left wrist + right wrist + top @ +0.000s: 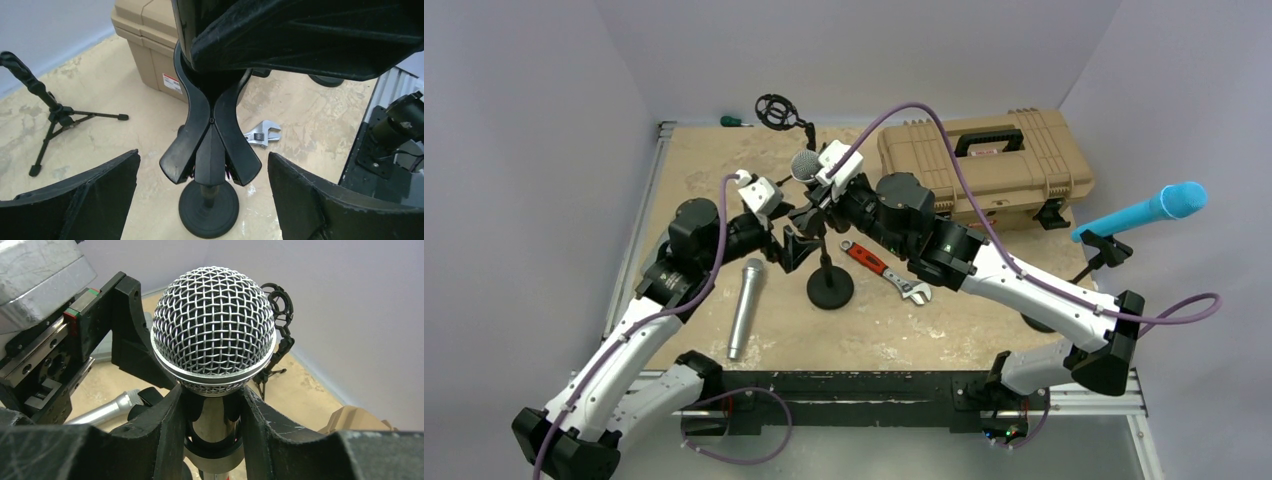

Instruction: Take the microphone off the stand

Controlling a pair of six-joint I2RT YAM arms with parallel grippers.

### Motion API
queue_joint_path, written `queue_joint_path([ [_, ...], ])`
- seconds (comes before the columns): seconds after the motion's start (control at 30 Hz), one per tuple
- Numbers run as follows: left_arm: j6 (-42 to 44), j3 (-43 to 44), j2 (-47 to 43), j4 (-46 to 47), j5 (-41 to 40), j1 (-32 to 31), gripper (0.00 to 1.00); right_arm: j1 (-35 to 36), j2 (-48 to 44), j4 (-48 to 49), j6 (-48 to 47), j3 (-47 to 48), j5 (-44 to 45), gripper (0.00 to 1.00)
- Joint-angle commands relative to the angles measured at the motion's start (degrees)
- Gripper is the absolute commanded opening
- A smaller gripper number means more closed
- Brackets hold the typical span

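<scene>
The microphone goes up from the clip in my right gripper next, then back and down to the bare tabletop by the wrench point(870, 309) for release.
A microphone with a silver mesh head point(804, 165) stands upright in the black clip of a desk stand with a round base point(830, 290). In the right wrist view the mesh head point(214, 325) fills the middle. My right gripper point(212, 400) is shut on the microphone's body just below the head, above the clip ring point(217, 447). In the top view the right gripper point(822, 190) sits at the microphone. My left gripper point(792, 245) is open. Its fingers stand wide apart on either side of the stand's clip point(210, 145), apart from it, above the base point(209, 207).
A second silver microphone point(746, 305) lies on the table left of the stand. A red-handled wrench point(886, 272) lies right of the base. A tan toolbox point(984, 165) sits at the back right. A blue microphone point(1144, 212) is on a stand at the right. A tripod with a shock mount point(779, 112) stands at the back.
</scene>
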Motion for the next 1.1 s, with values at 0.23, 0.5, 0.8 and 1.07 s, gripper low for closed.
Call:
queue_joint_path([
  [0.23, 2.2, -4.77, 1.8, 16.95, -1.72, -0.98, 0.7, -0.33, -3.51, 5.73, 1.15, -0.12, -0.27, 0.0],
  [0.5, 3.16, -4.18, 2.03, 14.84, -1.27, -0.98, 0.87, -0.39, -2.42, 5.69, 1.45, 0.39, -0.66, 0.0],
  [0.8, 7.22, -0.58, 3.75, 8.04, 1.2, -0.96, 0.14, -0.37, -2.45, 5.49, 1.83, 0.62, -0.86, 0.0],
  [1.07, 8.36, -0.47, 3.88, 4.92, 2.29, -0.98, 0.0, -0.37, -2.99, 7.29, 3.35, 1.41, 6.09, 0.0],
])
